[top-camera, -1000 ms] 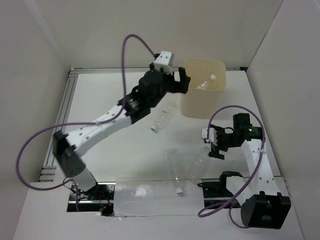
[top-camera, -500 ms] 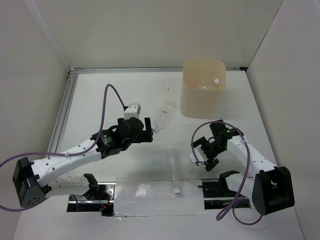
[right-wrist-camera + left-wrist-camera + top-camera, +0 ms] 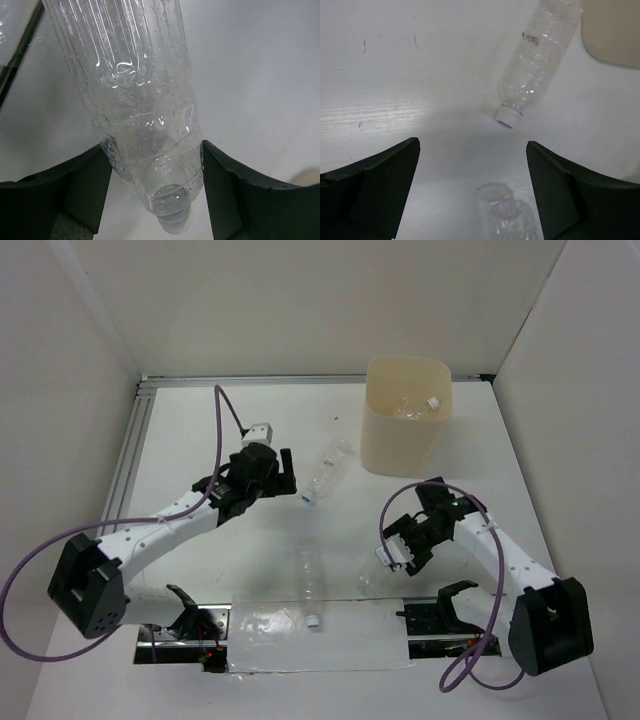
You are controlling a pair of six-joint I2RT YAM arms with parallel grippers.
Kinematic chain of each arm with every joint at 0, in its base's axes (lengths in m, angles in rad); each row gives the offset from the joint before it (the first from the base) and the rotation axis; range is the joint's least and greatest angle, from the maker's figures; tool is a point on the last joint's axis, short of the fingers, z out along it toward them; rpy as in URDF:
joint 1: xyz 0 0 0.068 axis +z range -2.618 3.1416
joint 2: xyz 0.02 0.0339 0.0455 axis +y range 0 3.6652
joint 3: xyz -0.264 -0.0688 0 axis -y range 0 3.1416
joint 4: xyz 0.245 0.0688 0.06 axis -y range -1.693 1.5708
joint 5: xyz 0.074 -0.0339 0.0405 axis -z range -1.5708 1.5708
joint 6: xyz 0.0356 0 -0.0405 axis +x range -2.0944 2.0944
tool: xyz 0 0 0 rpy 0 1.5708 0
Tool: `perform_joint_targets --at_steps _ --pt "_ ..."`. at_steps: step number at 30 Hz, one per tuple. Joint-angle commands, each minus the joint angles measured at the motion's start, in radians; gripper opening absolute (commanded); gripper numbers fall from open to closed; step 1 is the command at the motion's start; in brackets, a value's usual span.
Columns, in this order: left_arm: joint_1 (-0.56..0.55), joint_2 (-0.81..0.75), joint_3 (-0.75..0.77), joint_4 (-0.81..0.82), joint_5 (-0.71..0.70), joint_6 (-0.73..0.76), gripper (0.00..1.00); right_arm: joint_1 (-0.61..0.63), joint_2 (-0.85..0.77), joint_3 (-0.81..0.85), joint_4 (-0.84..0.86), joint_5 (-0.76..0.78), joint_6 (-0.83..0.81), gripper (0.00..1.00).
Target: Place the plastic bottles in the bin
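Note:
My right gripper is low and holding the bottle, and the bin's open top [image 3: 407, 390] is outward of my gripper and higher up. So my gripper will lift the bottle up and outward over it and let go.
The beige bin [image 3: 405, 440] stands at the back right with a clear bottle [image 3: 420, 408] inside; its corner shows in the left wrist view [image 3: 615, 30]. A clear bottle [image 3: 325, 470] lies left of the bin, also seen in the left wrist view [image 3: 535, 70], white cap toward me. My left gripper [image 3: 285, 475] [image 3: 472, 145] is open and empty just short of its cap. A second bottle [image 3: 310, 580] [image 3: 510, 217] lies near the front. My right gripper [image 3: 398, 550] [image 3: 155, 150] is closed against both sides of a third bottle [image 3: 145, 100] near its neck, low over the table.
Aluminium rails [image 3: 130, 440] run along the table's left and back edges. White walls enclose the table on three sides. A clear sheet and cable clamps [image 3: 440, 610] lie at the front edge between the arm bases.
My left arm swung back from the bin, dropped low and now sits beside the bottle left of the bin. The front bottle rolled left. My right gripper came down around the third bottle.

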Motion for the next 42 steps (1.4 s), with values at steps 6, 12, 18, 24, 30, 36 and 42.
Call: perform_joint_targets --at_steps 6,12,18,24,30,36,42 --pt "0.092 0.273 0.189 0.254 0.277 0.250 1.00 -0.138 -0.136 0.409 -0.078 -0.320 0.423 0.30" --pt "0.101 0.394 0.274 0.320 0.373 0.281 1.00 -0.139 -0.175 0.598 0.393 -0.329 1.068 0.30" --pt "0.092 0.503 0.386 0.299 0.364 0.299 1.00 -0.128 0.016 0.739 0.615 0.018 1.192 0.32" --pt "0.072 0.578 0.444 0.271 0.355 0.308 1.00 -0.151 0.164 0.805 0.686 0.083 1.181 0.38" --pt "0.054 0.630 0.466 0.259 0.364 0.327 1.00 -0.249 0.305 0.917 0.618 0.017 1.272 1.00" --pt "0.000 0.709 0.548 0.183 0.240 0.377 1.00 -0.327 0.266 0.931 0.618 -0.052 1.394 1.00" --pt "-0.020 0.813 0.613 0.080 0.127 0.367 0.99 -0.454 0.164 0.940 0.589 -0.144 1.534 1.00"
